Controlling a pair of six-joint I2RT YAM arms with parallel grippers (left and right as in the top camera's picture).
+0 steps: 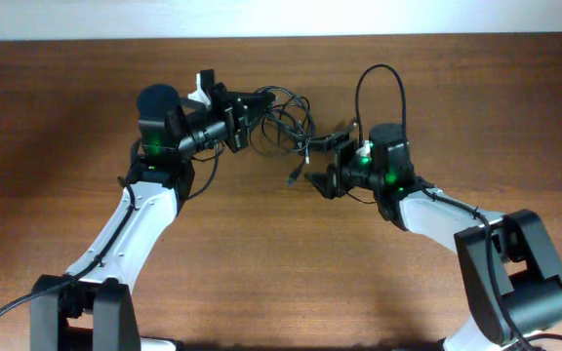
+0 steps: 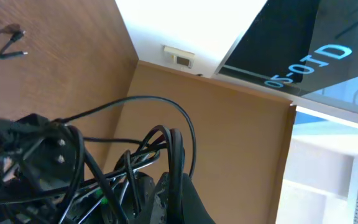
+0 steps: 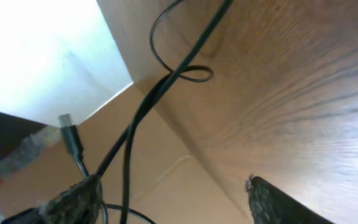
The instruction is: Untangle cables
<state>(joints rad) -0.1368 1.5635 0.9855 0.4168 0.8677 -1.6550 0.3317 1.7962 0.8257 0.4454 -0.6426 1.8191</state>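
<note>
I should pull the loops my left gripper holds down and to the left in the overhead view, toward the open tabletop, and free them, because they hang bunched.
The cables (image 1: 283, 119) form a loose black clump of loops above the wooden table (image 1: 261, 253), between my two arms. My left gripper (image 1: 245, 123) is shut on the clump's left side. In the left wrist view several cable loops (image 2: 166, 140) rise over the closed fingers (image 2: 191, 199), and two plug ends (image 2: 17, 34) stick out at the upper left. My right gripper (image 1: 320, 161) stands open just right of the clump. In the right wrist view its fingers (image 3: 73, 202) are wide apart, cable strands (image 3: 129, 143) run past the left one unclamped, and a plug (image 3: 69, 134) hangs above it.
A loose plug end (image 1: 293, 176) dangles near the table below the clump. A thicker arm cable (image 1: 379, 83) arcs above the right wrist. The table's far edge meets a white wall (image 1: 281, 15) close behind the clump.
</note>
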